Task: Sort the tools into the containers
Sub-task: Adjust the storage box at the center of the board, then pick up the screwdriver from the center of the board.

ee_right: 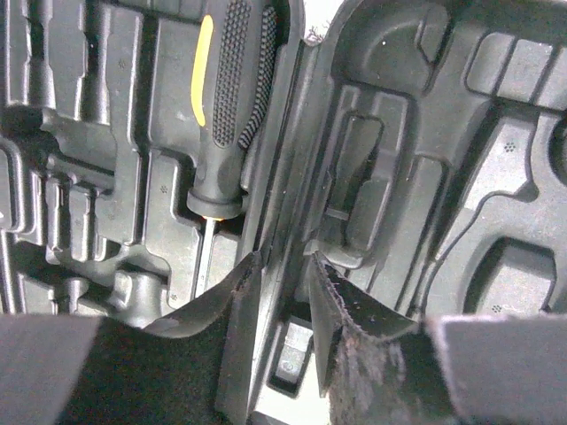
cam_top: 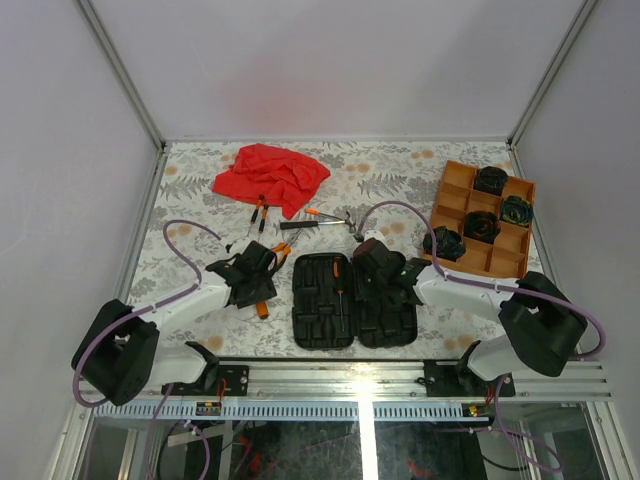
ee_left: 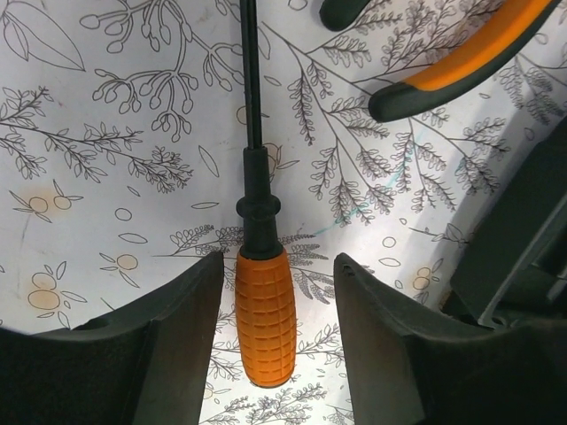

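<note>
The screwdriver lies lengthwise between my left gripper's open fingers, so that gripper next eases slightly outward and closes on the black neck (ee_left: 260, 234) beside the orange handle.
An orange-handled screwdriver (ee_left: 265, 319) lies on the table between the spread fingers of my left gripper (ee_left: 279, 259), untouched; it also shows in the top view (cam_top: 262, 308). My left gripper (cam_top: 262, 282) is open, left of the open black tool case (cam_top: 352, 300). Orange-handled pliers (ee_left: 461, 62) lie just beyond. My right gripper (ee_right: 285, 258) hovers over the case's centre ridge (ee_right: 288, 159), jaws a narrow gap apart, holding nothing. One black-and-orange screwdriver (ee_right: 221, 115) sits in a case slot. The orange tray (cam_top: 462, 180) holds several dark coils (cam_top: 480, 226), one greenish (cam_top: 516, 210).
A red cloth (cam_top: 272, 175) lies at the back left. Small pliers (cam_top: 260, 210) and a hammer (cam_top: 320, 222) lie in front of it. The case's edge (ee_left: 523, 230) is close on the right of my left gripper. Walls enclose the table.
</note>
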